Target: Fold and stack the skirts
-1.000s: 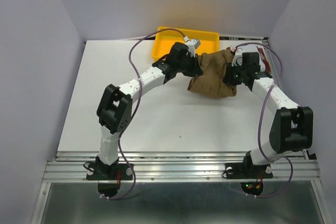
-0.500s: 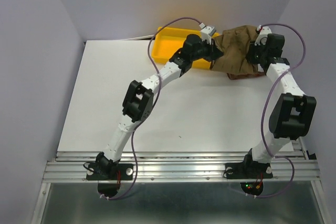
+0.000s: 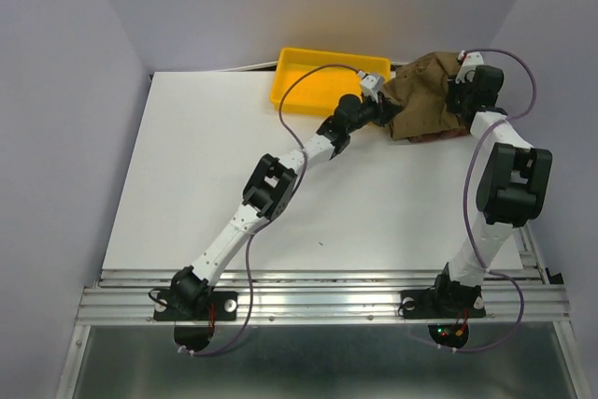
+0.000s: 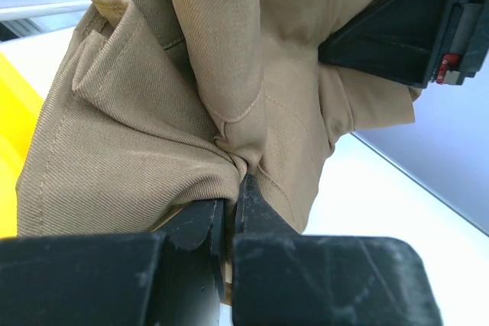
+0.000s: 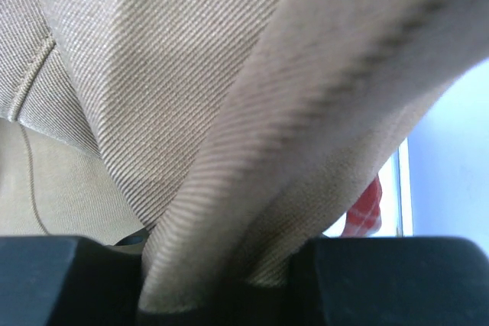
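The tan skirt's held edge comes down next in my right gripper onto the red-and-beige checked skirt (image 3: 439,135) (image 5: 364,212) below for release, the cloth already stretched over it.
The tan-brown pleated skirt (image 3: 425,95) hangs stretched between both grippers at the far right of the table, over the red-and-beige checked skirt (image 3: 439,135), of which only an edge shows. My left gripper (image 3: 381,105) is shut on the tan skirt's left edge (image 4: 229,150). My right gripper (image 3: 460,91) is shut on its right edge (image 5: 229,150). A red checked patch (image 5: 365,208) shows past the cloth in the right wrist view. The white skirt is hidden.
The yellow plastic tray (image 3: 308,77) stands at the back, just left of the held skirt. The white table (image 3: 243,165) ends close behind and to the right of the skirt. The left arm reaches far across the table.
Both grippers have carried the tan skirt from mid-table to the far right corner. In the last half second it has come down lower over the checked skirt.
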